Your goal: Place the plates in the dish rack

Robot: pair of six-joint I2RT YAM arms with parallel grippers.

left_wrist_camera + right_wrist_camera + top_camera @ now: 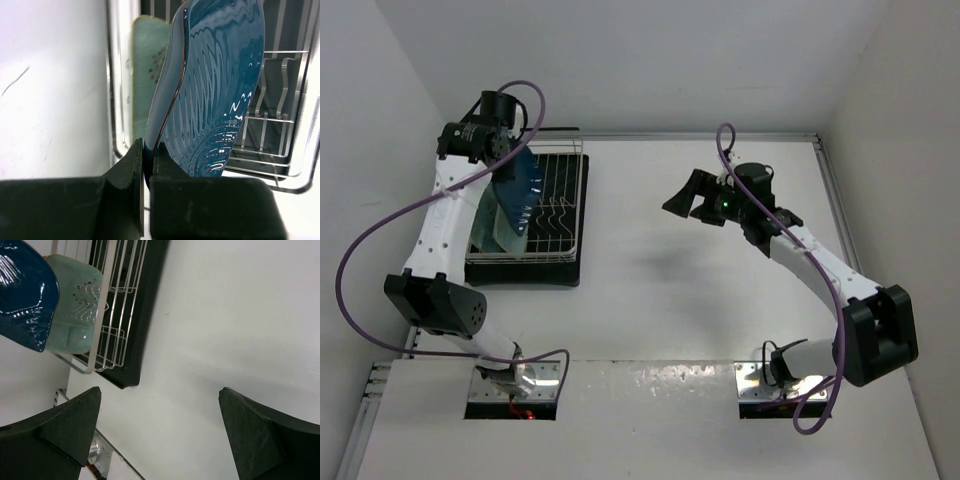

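Note:
The open wire slots beside the mint-green plate are below the dish, so my left gripper will next go down, moving right in the top view, and release it.
My left gripper [148, 155] is shut on the rim of the dark blue leaf-shaped dish [215, 85] and holds it on edge over the white wire dish rack [555, 205]. In the top view the blue dish [523, 188] hangs over the rack's left half. A pale mint-green plate [492, 232] stands in the rack behind it, also seen in the left wrist view [147, 70] and the right wrist view [75, 315]. I cannot make out a second green plate. My right gripper [682, 198] is open and empty, raised over the table's middle.
The rack sits on a black drip tray [575, 272] at the table's left. White walls close in on the left, back and right. The right arm's forearm [810, 250] slants across the right side of the table.

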